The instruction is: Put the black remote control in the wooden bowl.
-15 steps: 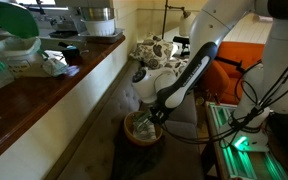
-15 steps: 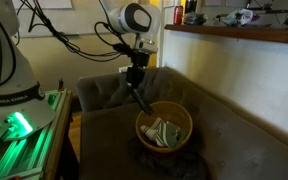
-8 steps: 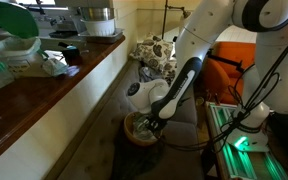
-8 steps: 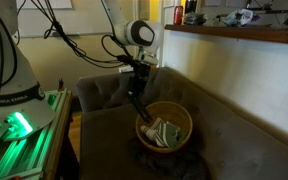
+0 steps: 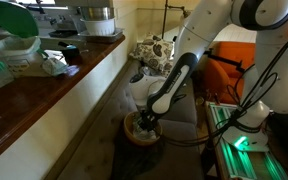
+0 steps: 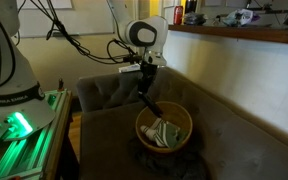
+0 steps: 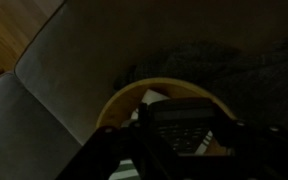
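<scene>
The robot's gripper will next move toward the counter and go down over the inside of the bowl to let go of the remote (image 7: pixel 184 118), because the remote's upper part still leans out past the bowl's rim.
The wooden bowl (image 6: pixel 165 126) sits on a grey couch seat and holds a white and green striped thing. It also shows in the exterior view from the counter side (image 5: pixel 142 133) and in the wrist view (image 7: pixel 117 102). My gripper (image 6: pixel 144 84) is shut on the black remote control (image 6: pixel 150 102). The remote hangs tilted, and its lower end is above the striped thing in the bowl. In the wrist view the remote (image 7: pixel 184 118) lies between the fingers (image 7: pixel 184 135), over the bowl's inside. In the counter-side exterior view the gripper (image 5: pixel 151 120) is right over the bowl.
The grey couch (image 6: pixel 104 95) has a backrest behind the bowl. A long wooden counter (image 5: pixel 44 95) carries a white and green bin (image 5: pixel 14 45). A green-lit metal rail (image 6: pixel 24 125) stands beside the couch. A patterned cushion (image 5: pixel 154 50) and an orange seat (image 5: pixel 242 60) are at the back.
The arm has swung the held remote sideways and down toward the bowl, so its lower end is now above the striped thing in the bowl. The bowl has not moved.
</scene>
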Motion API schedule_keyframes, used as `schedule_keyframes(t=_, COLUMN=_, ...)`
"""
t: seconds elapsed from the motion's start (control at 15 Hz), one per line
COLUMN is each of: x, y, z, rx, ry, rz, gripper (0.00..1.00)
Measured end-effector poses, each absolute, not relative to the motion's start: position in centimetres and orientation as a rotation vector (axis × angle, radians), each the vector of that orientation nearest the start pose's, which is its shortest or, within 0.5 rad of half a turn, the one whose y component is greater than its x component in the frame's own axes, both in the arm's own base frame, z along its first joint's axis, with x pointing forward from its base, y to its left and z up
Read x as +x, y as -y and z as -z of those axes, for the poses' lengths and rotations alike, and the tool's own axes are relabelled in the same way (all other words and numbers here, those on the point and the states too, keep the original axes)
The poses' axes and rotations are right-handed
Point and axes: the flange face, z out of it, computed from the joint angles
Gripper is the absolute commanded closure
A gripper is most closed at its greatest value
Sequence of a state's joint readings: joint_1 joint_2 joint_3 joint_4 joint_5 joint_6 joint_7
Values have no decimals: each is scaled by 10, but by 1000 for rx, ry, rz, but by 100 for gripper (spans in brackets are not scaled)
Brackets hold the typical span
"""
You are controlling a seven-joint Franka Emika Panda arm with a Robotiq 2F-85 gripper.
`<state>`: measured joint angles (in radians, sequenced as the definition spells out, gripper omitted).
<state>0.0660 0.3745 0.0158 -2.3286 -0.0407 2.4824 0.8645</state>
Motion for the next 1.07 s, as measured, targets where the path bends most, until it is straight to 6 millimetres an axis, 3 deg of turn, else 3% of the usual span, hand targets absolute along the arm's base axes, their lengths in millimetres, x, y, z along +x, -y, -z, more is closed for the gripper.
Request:
schedule_keyframes(t=0.47, x=497, y=4, z=-160, rx=-3059, ry=-948, rz=-198, gripper=64)
schedule_keyframes(t=1.07, x=495, y=2, z=-125, rx=-3131, ry=-620, rz=-50, gripper=64)
